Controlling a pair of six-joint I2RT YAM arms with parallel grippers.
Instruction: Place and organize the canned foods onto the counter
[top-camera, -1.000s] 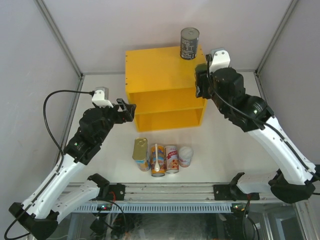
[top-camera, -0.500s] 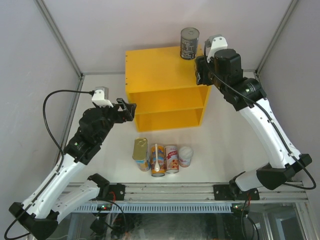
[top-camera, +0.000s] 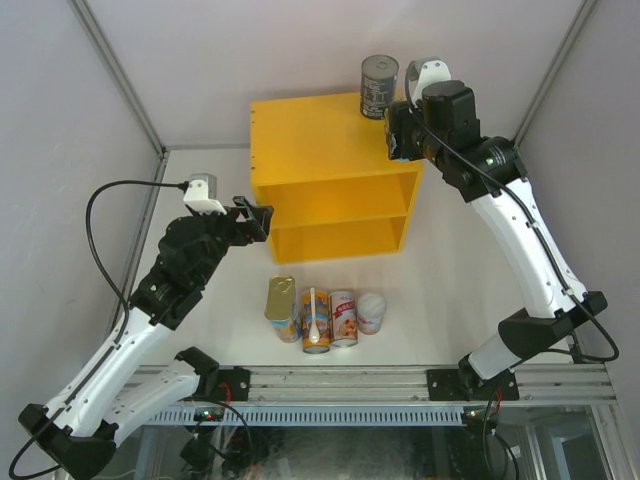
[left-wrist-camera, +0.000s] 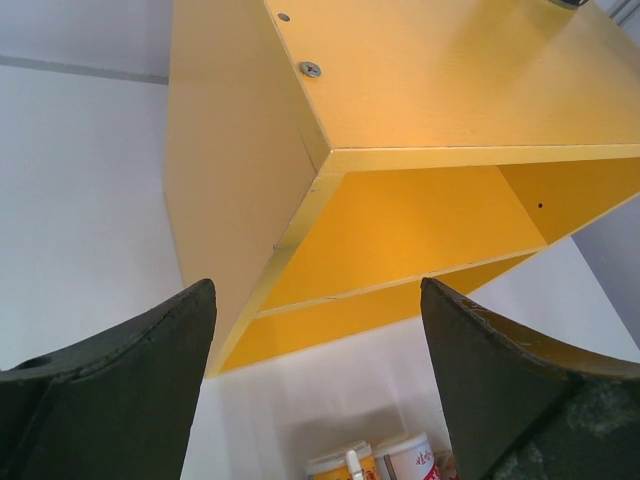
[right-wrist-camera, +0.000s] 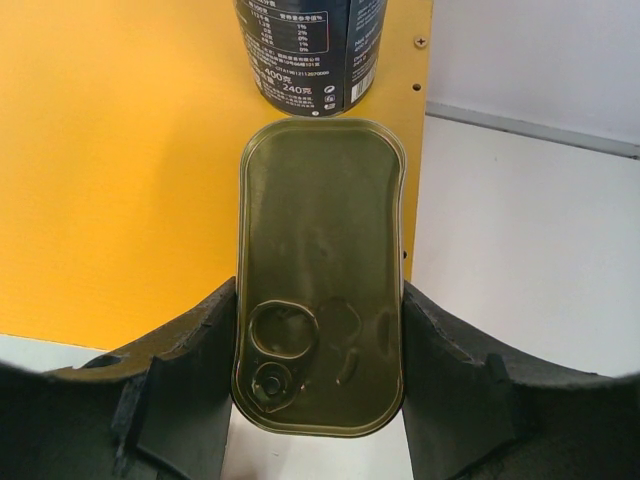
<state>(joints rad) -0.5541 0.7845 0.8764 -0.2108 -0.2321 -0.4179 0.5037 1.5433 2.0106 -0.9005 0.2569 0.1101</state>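
I should move my right gripper down onto the counter top's near corner (top-camera: 403, 165) and let go of the tin, because the top is still bare in front of the dark grey can (top-camera: 379, 87).
The yellow counter (top-camera: 330, 175) stands at the table's back. A dark grey can (top-camera: 379, 87) stands on its top at the back right corner. My right gripper (top-camera: 397, 138) is shut on a flat gold-lidded tin (right-wrist-camera: 320, 280), held over the top's right edge just in front of the dark can (right-wrist-camera: 310, 50). My left gripper (top-camera: 255, 218) is open and empty beside the counter's left front corner (left-wrist-camera: 320, 160). In front of the counter stand a second gold-lidded tin (top-camera: 280, 297), an orange-blue can with a white spoon (top-camera: 315, 320), a white-red can (top-camera: 343, 317) and a white-topped can (top-camera: 371, 312).
Grey walls close in the table on the left, back and right. A metal rail (top-camera: 330, 380) runs along the near edge. The counter's two front compartments (top-camera: 340, 215) hold nothing. A black cable (top-camera: 100, 240) loops off the left arm.
My right arm has swung back toward the counter's top right corner, carrying the tin toward the dark grey can. The left arm and the cans on the table have not moved.
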